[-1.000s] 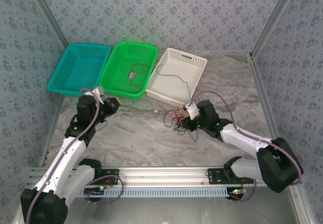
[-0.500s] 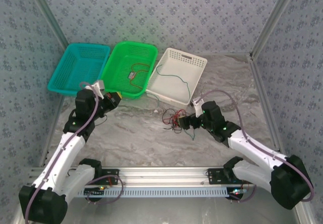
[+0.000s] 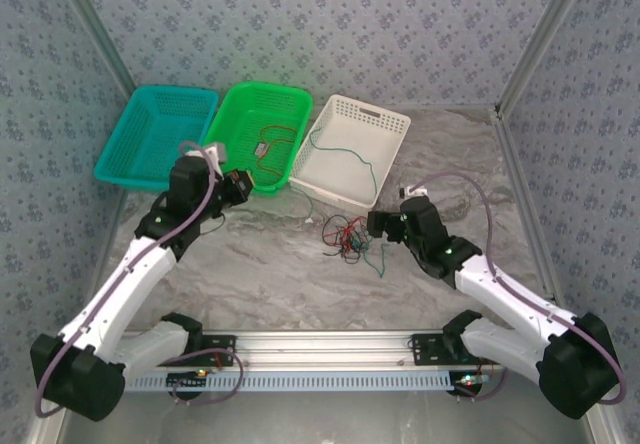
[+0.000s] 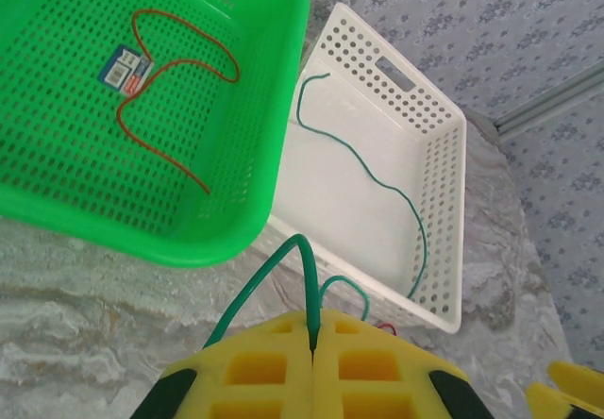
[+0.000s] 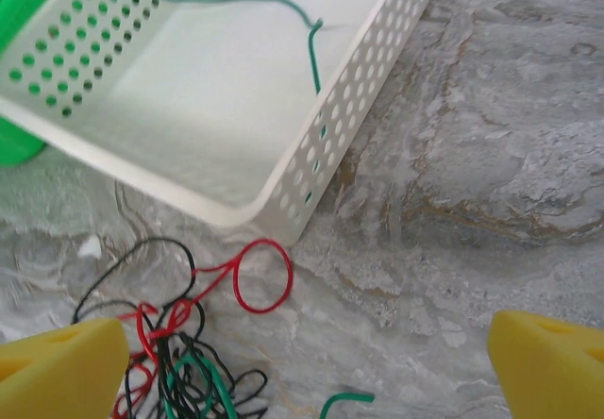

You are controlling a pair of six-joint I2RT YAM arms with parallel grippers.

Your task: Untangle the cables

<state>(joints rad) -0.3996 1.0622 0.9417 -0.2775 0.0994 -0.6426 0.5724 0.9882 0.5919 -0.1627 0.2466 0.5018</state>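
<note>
The white basket already holds a green cable, so my left gripper will next move outward past the green basket's corner, over the white basket's bottom, and release my cable there.
A tangle of red, black and green cables (image 3: 345, 236) lies on the marble table in front of the white basket (image 3: 370, 112); in the right wrist view the tangle (image 5: 175, 362) sits at the lower left. My right gripper (image 3: 376, 224) (image 5: 307, 367) is open just right of it, holding nothing. My left gripper (image 3: 236, 186) (image 4: 311, 339) is shut on a green cable (image 4: 300, 249) that loops up from between its yellow pads, near the green basket's (image 3: 262, 88) front edge. A red cable (image 4: 179, 65) lies in the green basket (image 4: 278, 145). Another green cable (image 4: 401, 197) (image 5: 245, 1) lies in the white basket (image 4: 445, 155).
A teal basket (image 3: 170, 90) stands left of the green one at the back. A small label tag (image 4: 125, 68) lies beside the red cable. The white basket's corner (image 5: 293, 216) is close above the tangle. Patterned walls enclose the table.
The left gripper has moved forward and right toward the green basket's front. The right gripper has drawn back to the right off the tangle, which now lies slightly further left.
</note>
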